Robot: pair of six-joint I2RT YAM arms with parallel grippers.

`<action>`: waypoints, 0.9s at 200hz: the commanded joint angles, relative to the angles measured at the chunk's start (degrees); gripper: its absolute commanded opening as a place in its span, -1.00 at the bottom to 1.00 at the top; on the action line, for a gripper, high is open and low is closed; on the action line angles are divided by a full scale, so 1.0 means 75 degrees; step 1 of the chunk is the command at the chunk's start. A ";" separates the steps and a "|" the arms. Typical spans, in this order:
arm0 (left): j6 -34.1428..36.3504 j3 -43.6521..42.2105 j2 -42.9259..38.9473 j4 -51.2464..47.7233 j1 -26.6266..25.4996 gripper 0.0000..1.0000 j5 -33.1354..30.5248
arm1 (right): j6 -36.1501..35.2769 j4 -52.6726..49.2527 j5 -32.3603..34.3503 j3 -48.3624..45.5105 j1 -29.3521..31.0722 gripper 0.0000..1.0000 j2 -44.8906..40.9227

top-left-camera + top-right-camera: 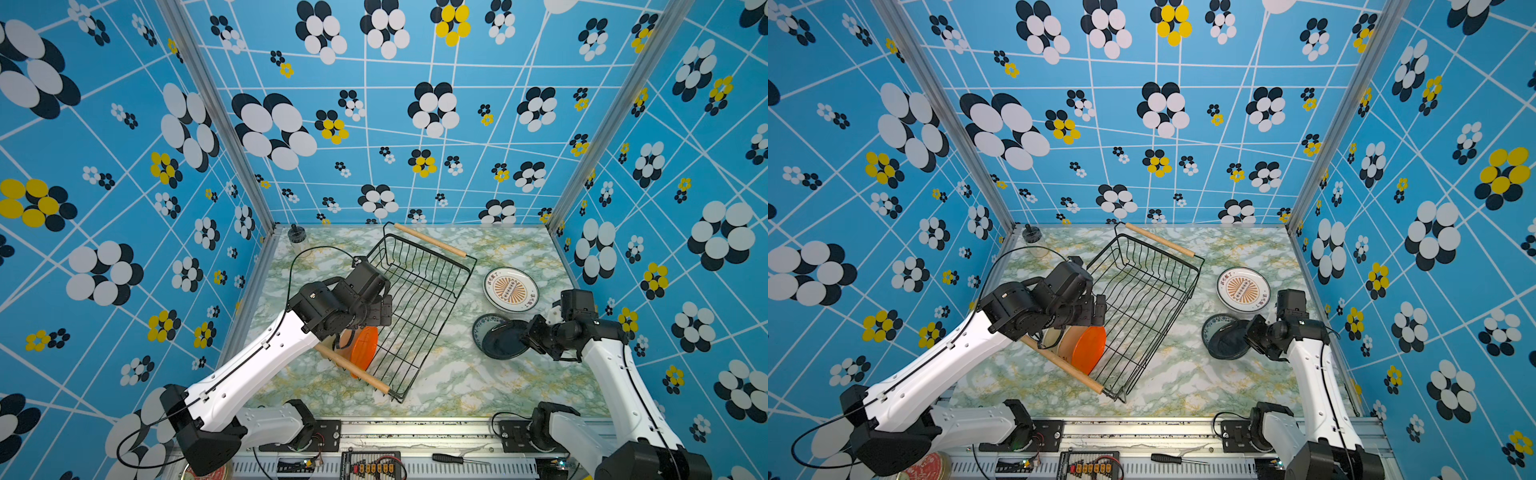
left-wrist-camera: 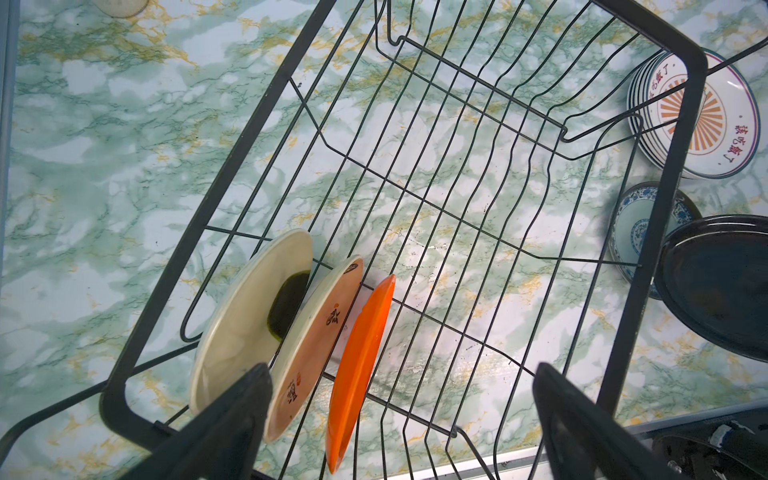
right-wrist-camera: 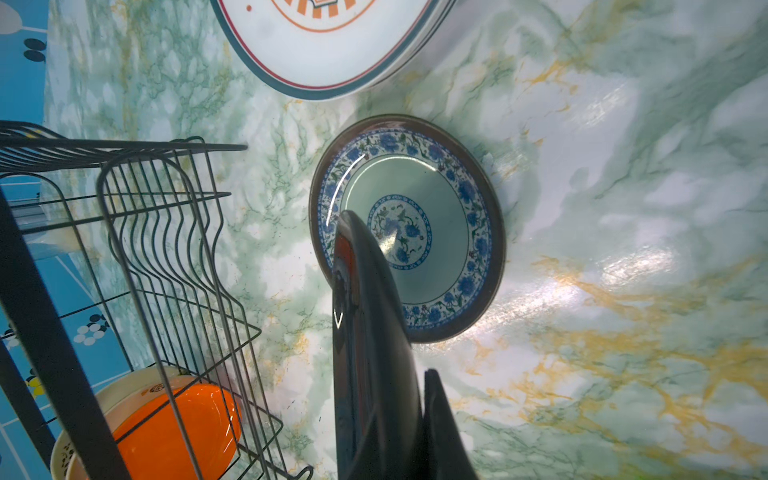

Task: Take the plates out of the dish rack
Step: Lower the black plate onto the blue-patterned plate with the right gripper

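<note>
I should move my right gripper down and outward and release the black plate there, since the blue-patterned plate is below my gripper that way, only partly covered.
The black wire dish rack sits mid-table. Three plates stand on edge at its near end: cream, tan and orange. My left gripper hangs open just above them, holding nothing. On the right, my right gripper is shut on a black plate, held partly over a blue-patterned plate lying on the table.
A stack of white plates with an orange sunburst lies behind the blue-patterned one. A small jar stands at the back left corner. A screwdriver and a red tin lie on the front rail.
</note>
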 commanded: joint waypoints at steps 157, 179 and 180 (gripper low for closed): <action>-0.0157 -0.0725 -0.0455 0.0598 0.0046 0.98 0.0307 | -0.0215 0.1498 0.0056 -0.0346 -0.0035 -1.00 0.1220; -0.0180 -0.0786 -0.0507 0.0612 0.0053 0.99 0.0270 | -0.0232 0.1593 0.0030 -0.0355 -0.0035 -0.99 0.1341; -0.0177 -0.0782 -0.0508 0.0610 0.0054 0.99 0.0268 | -0.0236 0.1597 0.0034 -0.0358 -0.0038 -0.99 0.1343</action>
